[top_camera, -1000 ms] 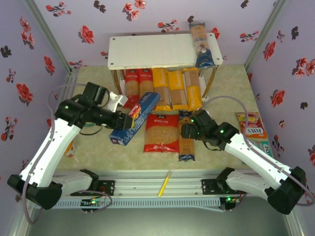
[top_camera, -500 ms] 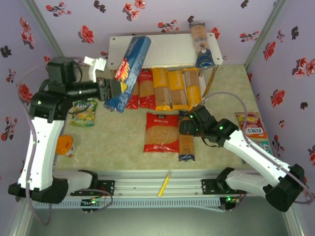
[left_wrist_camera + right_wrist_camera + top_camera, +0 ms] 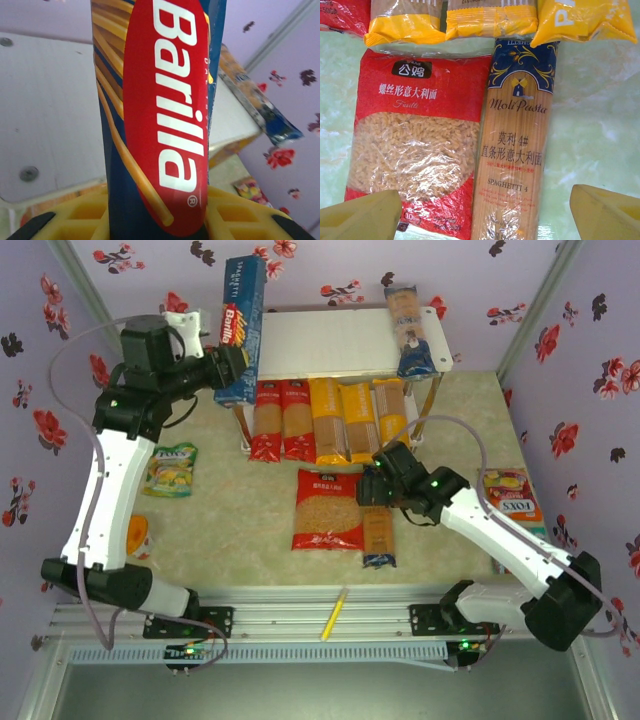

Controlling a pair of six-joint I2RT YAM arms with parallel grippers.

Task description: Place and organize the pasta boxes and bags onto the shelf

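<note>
I will next swing the box in my left gripper over the shelf's white top [image 3: 282,343], across from the blue-ended bag [image 3: 410,330]. Then I will lower the box and let go of it.
My left gripper [image 3: 232,368] is shut on the long dark-blue pasta box [image 3: 241,320], holding it on end above the left end of the white shelf [image 3: 330,340]. In the left wrist view the box [image 3: 160,115] stands between my yellow fingers [image 3: 235,217]. A blue-ended bag [image 3: 410,330] lies on the shelf's top at the right. Red-ended [image 3: 282,420] and yellow-ended bags [image 3: 360,422] lie on the lower tier. My right gripper [image 3: 375,490] hangs open over the blue-ended spaghetti bag [image 3: 517,145], with the wide red bag [image 3: 415,150] beside it on the table.
Sweets packets lie at the left [image 3: 170,468] and right [image 3: 512,500] of the table. A yellow pen [image 3: 333,615] rests on the front rail. An orange thing [image 3: 135,535] sits by the left arm. Flowered walls close in three sides.
My left arm has raised the held blue box higher, to the shelf's left end, and turned it upright. The right gripper has shifted slightly left over the spaghetti bag.
</note>
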